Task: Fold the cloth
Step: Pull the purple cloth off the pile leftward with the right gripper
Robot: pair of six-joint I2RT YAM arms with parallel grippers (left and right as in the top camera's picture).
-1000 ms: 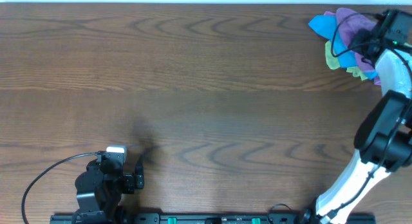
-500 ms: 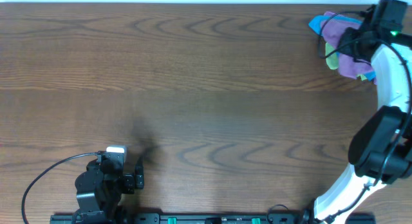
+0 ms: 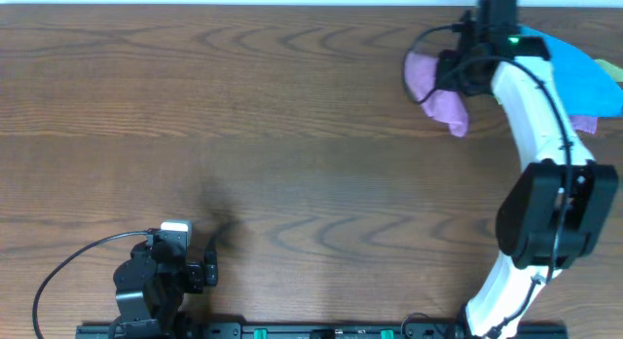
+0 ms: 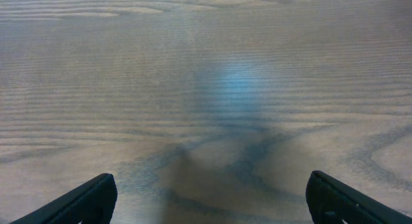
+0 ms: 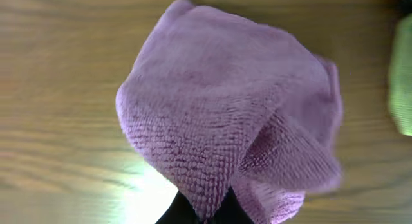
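My right gripper holds the lilac cloth [image 3: 433,86] and should next carry it over left in the overhead view to bare wood clear of the blue cloth and release it there.
The lilac cloth [image 3: 433,86] hangs bunched from my right gripper [image 3: 462,71] near the table's far right. In the right wrist view the cloth [image 5: 225,121] fills the middle of the frame, pinched between the black fingers of the right gripper [image 5: 206,214], which is shut on it. My left gripper [image 3: 200,273] rests at the near left edge, far from the cloth. In the left wrist view the left gripper [image 4: 209,201] is open over bare wood, with only the fingertips showing.
A bright blue cloth [image 3: 574,71] lies at the far right corner, partly under the right arm, with more lilac fabric [image 3: 582,123] showing below it. A yellow-green cloth edge [image 5: 402,76] shows at the right of the right wrist view. A cable loops by the left arm's base.
My right gripper has pulled the lilac cloth off the pile at the far right corner and carried it leftward. The blue cloth now lies spread. The left arm has not moved.
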